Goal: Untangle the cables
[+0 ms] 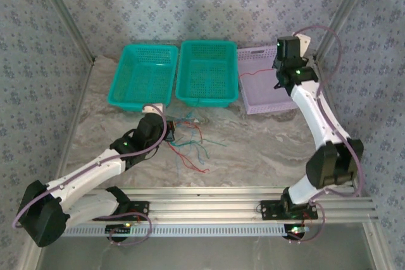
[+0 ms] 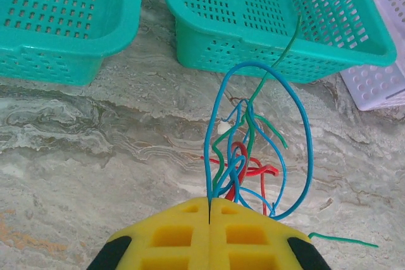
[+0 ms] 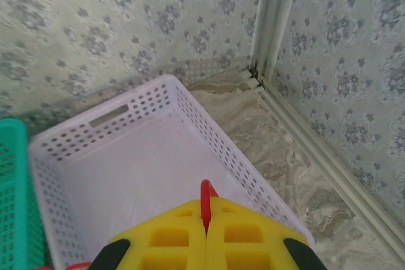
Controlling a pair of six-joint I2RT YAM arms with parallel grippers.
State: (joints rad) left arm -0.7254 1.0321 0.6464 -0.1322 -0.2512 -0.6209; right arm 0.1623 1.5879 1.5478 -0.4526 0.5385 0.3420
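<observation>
The red cable (image 1: 256, 74) goes down with my right gripper toward the lavender basket's open bottom next for release there, since its held end is still high above the basket's bottom.
The cables (image 1: 190, 138) lie as a tangle of thin red, blue and green wires on the marble table in front of the teal baskets. In the left wrist view the tangle (image 2: 253, 156) sits just ahead of my left gripper (image 2: 209, 202), which is shut on a blue cable (image 2: 212, 131) that loops up and around. A green cable (image 2: 286, 45) rises over the middle basket's rim. My right gripper (image 3: 206, 202) is shut on a red cable (image 3: 205, 193) above the lavender basket (image 3: 114, 115). That red cable (image 1: 256, 74) trails left from the right gripper (image 1: 283, 83).
Three baskets stand in a row at the back: a teal one (image 1: 142, 74) on the left, a teal one (image 1: 207, 71) in the middle and the lavender one (image 1: 259, 96) on the right. A metal frame post (image 3: 269, 23) and patterned walls close in the right corner.
</observation>
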